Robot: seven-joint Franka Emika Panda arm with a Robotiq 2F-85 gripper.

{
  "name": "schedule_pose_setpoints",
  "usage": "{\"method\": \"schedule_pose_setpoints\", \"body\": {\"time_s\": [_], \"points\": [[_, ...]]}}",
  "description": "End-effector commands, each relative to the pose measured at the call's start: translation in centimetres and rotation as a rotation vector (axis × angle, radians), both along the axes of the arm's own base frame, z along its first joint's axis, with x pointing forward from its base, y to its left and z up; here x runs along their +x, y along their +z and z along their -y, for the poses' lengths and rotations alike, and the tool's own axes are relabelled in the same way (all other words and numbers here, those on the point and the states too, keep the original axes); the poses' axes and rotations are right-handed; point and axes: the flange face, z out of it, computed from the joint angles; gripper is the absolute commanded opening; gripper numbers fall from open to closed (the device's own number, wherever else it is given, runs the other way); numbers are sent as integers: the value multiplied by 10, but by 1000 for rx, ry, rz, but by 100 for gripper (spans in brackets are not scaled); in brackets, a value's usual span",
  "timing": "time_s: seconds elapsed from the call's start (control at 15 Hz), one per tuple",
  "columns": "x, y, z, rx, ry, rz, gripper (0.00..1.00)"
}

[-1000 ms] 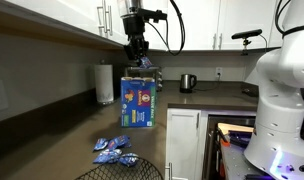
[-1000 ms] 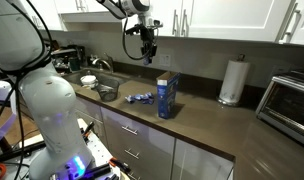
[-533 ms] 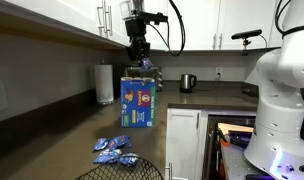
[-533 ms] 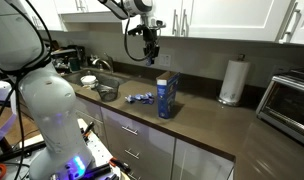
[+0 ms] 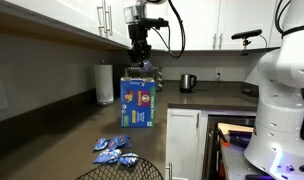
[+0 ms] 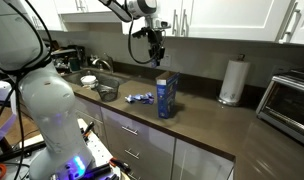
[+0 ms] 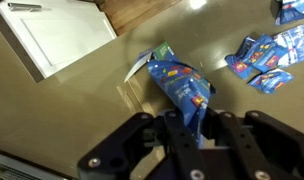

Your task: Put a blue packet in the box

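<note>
I need to move my gripper toward the box next, and slightly down over its open top (image 5: 138,75) (image 7: 147,91).
My gripper (image 5: 141,58) hangs just above the top of the box (image 5: 138,101), a tall upright blue carton with red and yellow print on the counter. In the other exterior view the gripper (image 6: 157,57) is above and slightly left of the box (image 6: 167,97). It is shut on a blue packet (image 7: 177,82), pinched between the fingers (image 7: 192,125) in the wrist view. The box's open top with its pale flap (image 7: 140,68) lies right under the packet. Several more blue packets (image 5: 114,150) lie on the counter near the box and show in another exterior view (image 6: 142,98) and the wrist view (image 7: 264,52).
A paper towel roll (image 5: 105,83) stands behind the box (image 6: 230,82). A kettle (image 5: 188,82) is in the far corner. A silver toaster oven (image 6: 290,100) sits at the counter end. A sink with bowls (image 6: 100,90) is nearby. Upper cabinets (image 6: 222,18) hang close overhead.
My gripper with the blue packet has shifted sideways toward the box and slightly down, now nearly over its open top. The box and loose packets have not moved.
</note>
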Motion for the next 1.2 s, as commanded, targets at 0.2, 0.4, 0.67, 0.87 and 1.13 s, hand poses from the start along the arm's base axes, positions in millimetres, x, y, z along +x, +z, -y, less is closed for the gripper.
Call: {"method": "schedule_pose_setpoints", "body": {"time_s": [0.2,0.4,0.67,0.87,1.13], "points": [[15,-6,24,-29,-43,48,4],[22,-11,31,-36,-57,57,4],[31,-17,38,-49,-71,67,4],[37,-21,40,-55,-80,68,4],[41,-21,39,-63,-89,68,46]]}}
